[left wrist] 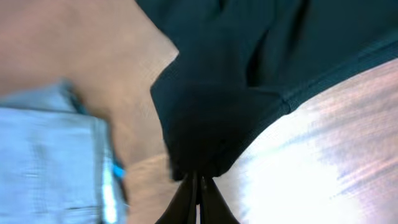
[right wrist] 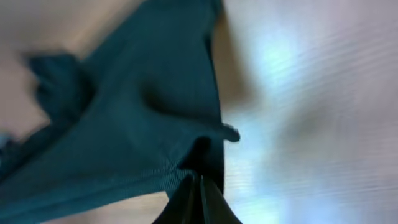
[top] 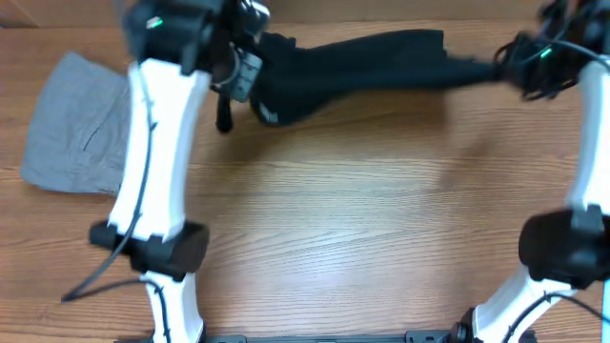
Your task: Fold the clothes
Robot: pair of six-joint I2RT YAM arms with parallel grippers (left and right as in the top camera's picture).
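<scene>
The bare tabletop is below my right gripper and nearer my base, so my right gripper needs to move back and down to let go of the garment's pinched end.
The clothes (top: 367, 59), a black garment with a small white print near its left end, hang stretched across the far side of the table between my two grippers. My left gripper (top: 250, 69) is shut on the garment's left end; in the left wrist view the dark fabric (left wrist: 211, 118) bunches right at the closed fingertips (left wrist: 199, 182). At the far right, my right gripper (top: 510, 59) pinches the other end, and the cloth (right wrist: 130, 130) fans out from its closed tips (right wrist: 200, 179). The garment sags a little in the middle.
Light grey folded trousers (top: 76, 124) lie at the far left of the wooden table (top: 362, 229), also seen blurred as the grey trousers (left wrist: 50, 162) beside the left gripper. Both white arms stand along the table's left and right sides.
</scene>
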